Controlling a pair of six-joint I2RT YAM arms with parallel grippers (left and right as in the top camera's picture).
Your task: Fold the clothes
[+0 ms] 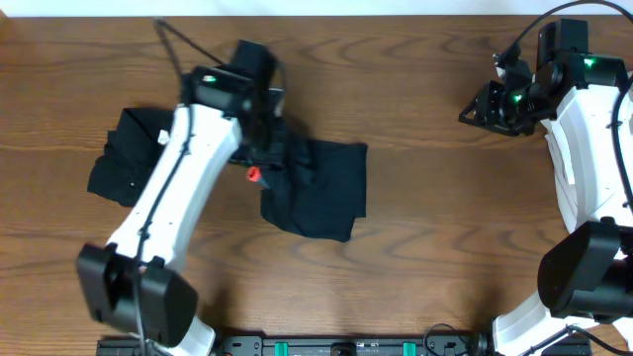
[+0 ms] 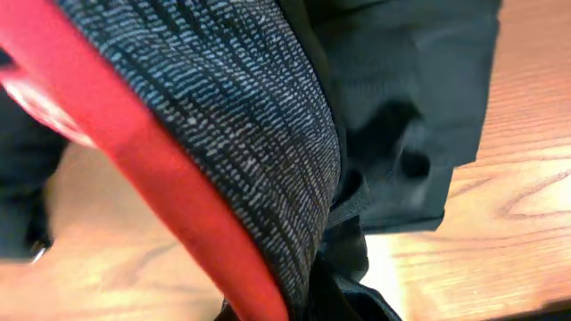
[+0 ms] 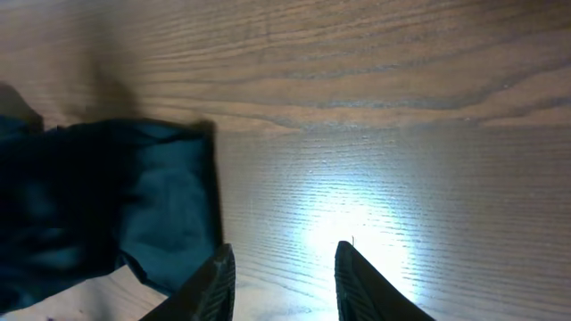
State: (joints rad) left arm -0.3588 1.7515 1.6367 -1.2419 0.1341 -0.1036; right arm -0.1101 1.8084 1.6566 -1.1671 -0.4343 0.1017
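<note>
The straight edge of the black legs is right of my left gripper in the overhead view, so I next carry the waistband (image 2: 241,125) over it and let go.
The clothes (image 1: 321,188) are black trousers lying crumpled at the table's middle, with a spot of red-orange edge (image 1: 253,175) showing. My left gripper (image 1: 265,148) is holding their left end up off the table and shut on them. In the left wrist view the grey waistband (image 2: 241,125) and its red edge (image 2: 169,178) fill the frame and hide the fingers. The black legs (image 2: 410,107) hang beyond, down to the wood. My right gripper (image 3: 281,267) hovers open over bare wood at the far right (image 1: 477,112) with nothing in it. The trousers (image 3: 107,205) lie to its left.
A second small black garment (image 1: 124,163) with a white tag lies left of the left arm. The right arm's base (image 1: 584,277) stands at the table's right edge. A black rail (image 1: 336,346) runs along the front edge.
</note>
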